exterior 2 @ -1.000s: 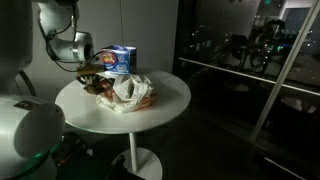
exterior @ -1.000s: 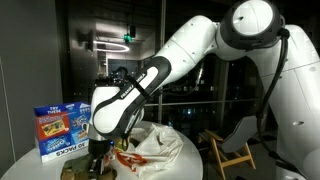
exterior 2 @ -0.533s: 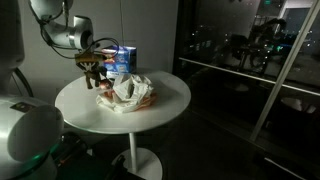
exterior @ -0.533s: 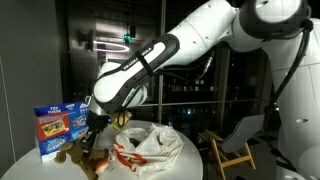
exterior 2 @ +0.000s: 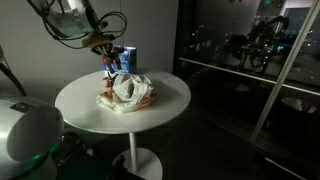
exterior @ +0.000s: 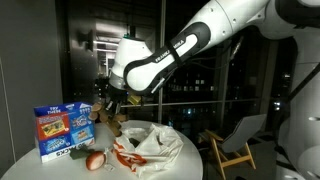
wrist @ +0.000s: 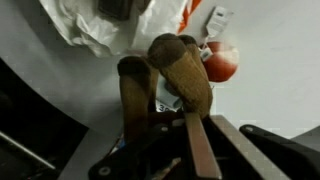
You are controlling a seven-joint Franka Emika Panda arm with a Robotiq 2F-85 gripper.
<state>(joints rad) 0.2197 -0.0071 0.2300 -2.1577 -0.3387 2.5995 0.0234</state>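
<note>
My gripper should go down and move over the middle of the crumpled white plastic bag next, because the brown plush toy (exterior: 112, 120) is still hanging high beside the bag.
My gripper (exterior: 108, 106) is shut on a brown plush toy (exterior: 112, 120) and holds it in the air above the round white table (exterior: 40, 168). It hangs just left of a crumpled white plastic bag with red print (exterior: 152, 143). In the wrist view the toy (wrist: 172, 62) fills the space between my fingers (wrist: 172, 108), with the bag (wrist: 100, 22) and a red round object (wrist: 220, 63) on the table below. In the other exterior view my gripper (exterior 2: 104, 44) holds the toy (exterior 2: 108, 62) high above the bag (exterior 2: 128, 92).
A blue printed box (exterior: 62, 131) stands at the table's back left and also shows in an exterior view (exterior 2: 125, 59). The red round object (exterior: 95, 160) lies near the table's front. A wooden chair (exterior: 235, 145) stands to the right. Dark glass walls lie behind.
My gripper has risen from table level with the brown toy in it and moved over toward the bag. The red round object is now uncovered on the table.
</note>
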